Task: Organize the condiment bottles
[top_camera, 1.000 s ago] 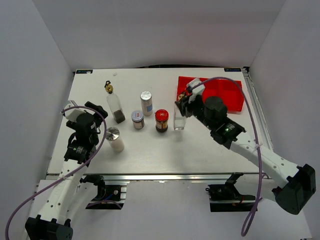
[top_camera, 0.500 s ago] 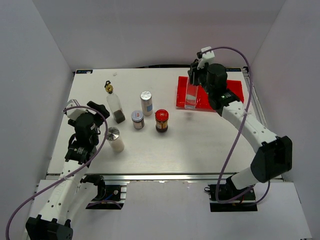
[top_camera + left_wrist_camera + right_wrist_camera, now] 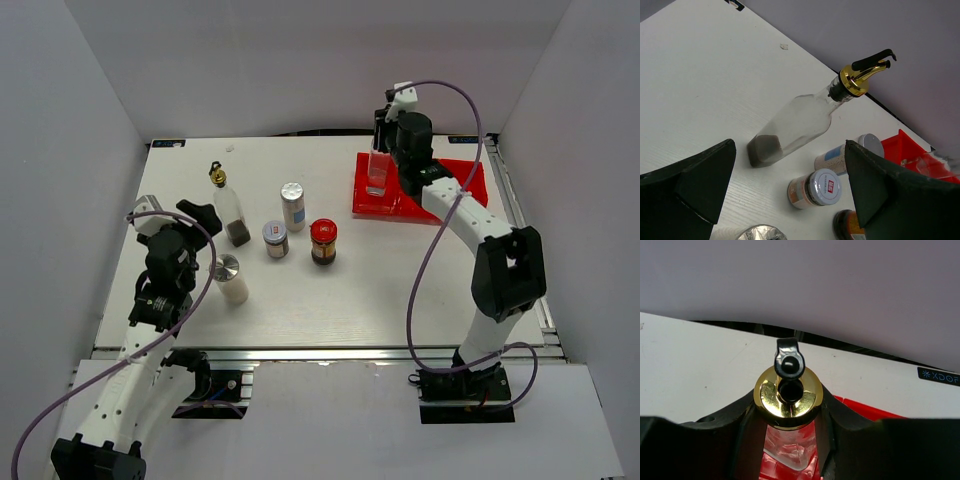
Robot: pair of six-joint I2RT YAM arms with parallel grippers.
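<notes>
The right gripper brings the upright bottle down onto the end of the tray nearest the red-lidded jar next and releases its neck, being already over that end.
My right gripper (image 3: 383, 140) is shut on the neck of a clear glass bottle (image 3: 377, 174) with a gold pourer (image 3: 788, 390), holding it upright over the left end of the red tray (image 3: 450, 190). On the table stand a second glass bottle (image 3: 229, 208) with dark liquid at its base, a tall white shaker (image 3: 292, 206), a silver-lidded jar (image 3: 275, 239), a red-lidded dark jar (image 3: 323, 241) and another silver-capped shaker (image 3: 230, 278). My left gripper (image 3: 180, 222) is open, left of that shaker. The left wrist view shows the second bottle (image 3: 800, 122), the jar (image 3: 815, 188) and the shaker (image 3: 847, 155).
The red tray lies at the table's back right, close to the right edge. The grey enclosure walls rise behind and beside the table. A purple cable loops from each arm.
My right gripper has carried the clear bottle from beside the red-lidded jar up and back to over the tray's left end. The left arm has barely moved.
</notes>
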